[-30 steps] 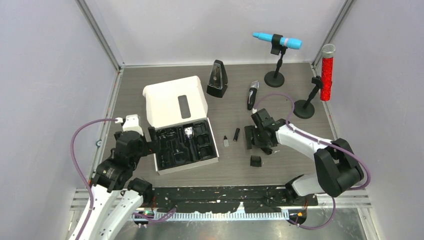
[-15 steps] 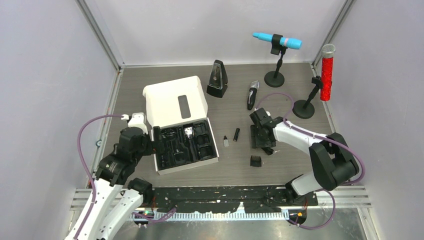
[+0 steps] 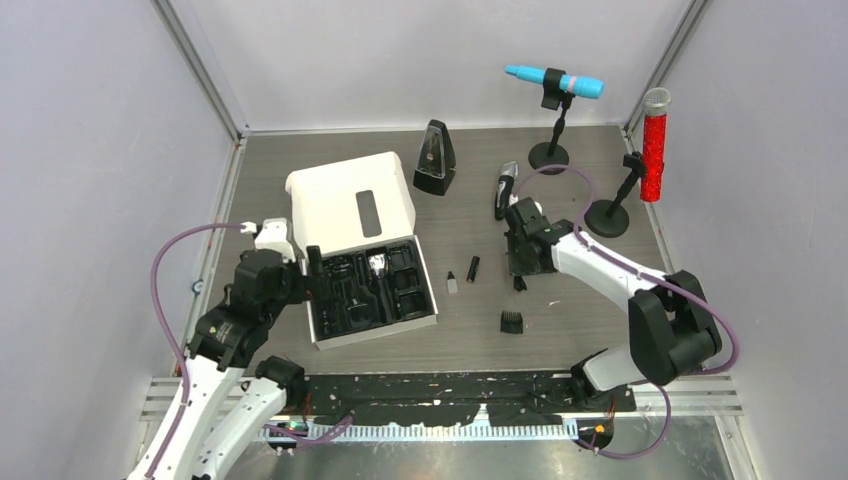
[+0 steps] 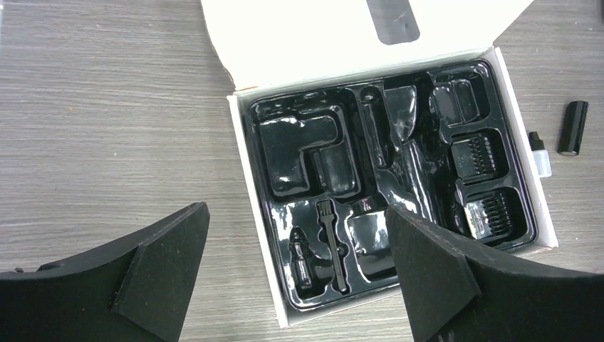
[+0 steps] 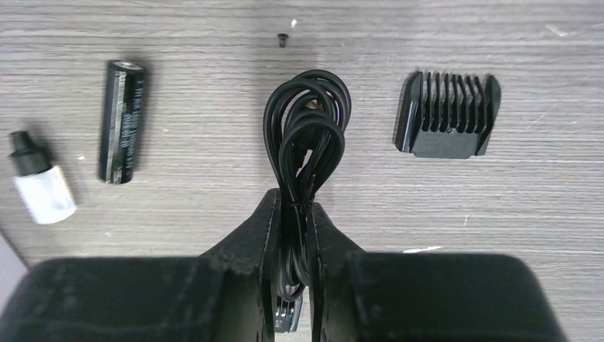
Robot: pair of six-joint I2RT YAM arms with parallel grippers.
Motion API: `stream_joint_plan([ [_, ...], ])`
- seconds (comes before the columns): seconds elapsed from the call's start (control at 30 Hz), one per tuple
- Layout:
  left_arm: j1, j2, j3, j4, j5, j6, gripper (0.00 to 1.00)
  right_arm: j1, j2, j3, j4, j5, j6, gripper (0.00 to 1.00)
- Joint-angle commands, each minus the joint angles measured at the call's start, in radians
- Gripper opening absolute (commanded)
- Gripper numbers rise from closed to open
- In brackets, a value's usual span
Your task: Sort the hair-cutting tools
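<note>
Next, my right gripper lifts, turns while crossing the tray and lowers by the lid, since the large hollow there, away from the comb guards, is empty.
My right gripper (image 5: 293,214) is shut on the coiled black cable (image 5: 308,135), whose loops stick out past the fingertips over the table. Around it lie a black comb guard (image 5: 447,114), a short black cylinder (image 5: 122,121) and a tiny bottle (image 5: 41,187). From above, the right gripper (image 3: 524,262) stands just in front of the black-and-silver clipper (image 3: 504,188). My left gripper (image 4: 297,214) hangs open over the near left corner of the box's black tray (image 4: 249,178). The tray holds two comb guards (image 4: 478,153) and a small brush (image 4: 331,242).
The box's white lid (image 3: 350,205) lies open behind the tray. A black metronome (image 3: 434,158) stands at the back. A blue microphone (image 3: 553,82) and a red microphone (image 3: 654,145) stand on round bases at the back right. Walls enclose three sides.
My right gripper has shut on the coiled cable and drawn back toward the clipper with it. The left arm has shifted slightly and stays open.
</note>
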Motion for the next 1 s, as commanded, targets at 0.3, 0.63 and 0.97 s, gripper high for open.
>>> stream_joint_plan([
  [0.3,0.004,-0.089,-0.018,0.014,-0.246,-0.013,0.99,0.271,-0.099,0.263,0.127,-0.087,-0.165,0.07],
  [0.63,0.006,-0.130,-0.023,-0.006,-0.413,-0.052,0.99,0.465,0.251,0.592,0.228,-0.205,-0.334,0.08],
  [0.97,0.007,-0.139,-0.027,-0.001,-0.464,-0.063,0.99,0.553,0.541,0.833,0.302,-0.304,-0.312,0.12],
])
